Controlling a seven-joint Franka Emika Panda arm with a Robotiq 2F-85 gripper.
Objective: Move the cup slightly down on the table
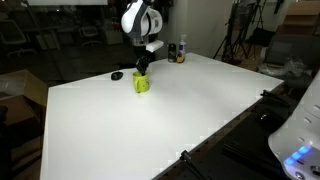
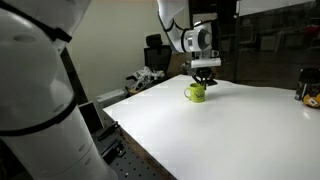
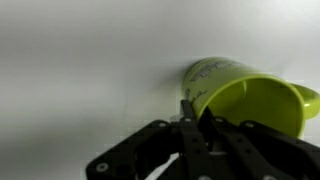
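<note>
My gripper draws the cup point(image 1: 141, 84) back from the table's far edge to the white table's clear part next and releases the cup's rim, since that space stands empty.
The yellow-green cup point(image 1: 141, 84) stands on the white table point(image 1: 150, 130) near its far edge, and shows in both exterior views point(image 2: 195, 93). My gripper point(image 1: 142, 70) comes straight down onto it point(image 2: 203, 78). In the wrist view the cup point(image 3: 240, 90) lies at the right with its handle pointing right. The gripper's fingers point(image 3: 192, 112) are closed over the near rim, one outside the wall and one inside. The cup's base is on the table point(image 3: 80, 70).
A small flat black object point(image 1: 117, 75) lies just beside the cup. A dark bottle and a white can stand near the table's far edge. Another dark object point(image 2: 305, 92) sits at the table's side. Tripods and clutter surround the table.
</note>
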